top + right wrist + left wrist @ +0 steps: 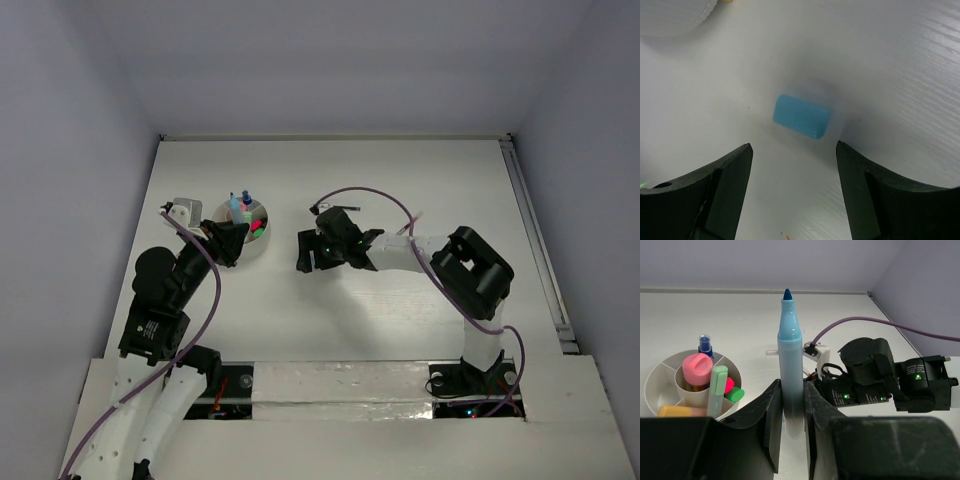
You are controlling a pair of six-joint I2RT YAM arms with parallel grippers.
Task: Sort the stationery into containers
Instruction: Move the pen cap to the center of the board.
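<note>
The light-blue pen cap (801, 116) lies with its length crosswise to my open fingers. My right gripper will turn and lower over it, with the fingers beside its long sides.
My left gripper (791, 390) is shut on a blue-white marker (790, 350), which stands upright between the jaws with its dark blue tip up. To its left sits the round white container (652, 385), divided into compartments; it holds a pink marker (696, 369), a mint one (716, 390), an orange one (677, 411) and a blue-capped one (705, 344). From above, the left gripper (228, 240) is at the container's (258, 246) near edge. My right gripper (793, 146) hangs open over a light-blue pen cap lying flat on the table just beyond its fingertips.
The left arm's grey-white wrist camera is left of the container. The right arm (880, 380) with its purple cable is close on the right in the left wrist view. The container's white wall (675, 20) shows at the top left of the right wrist view.
</note>
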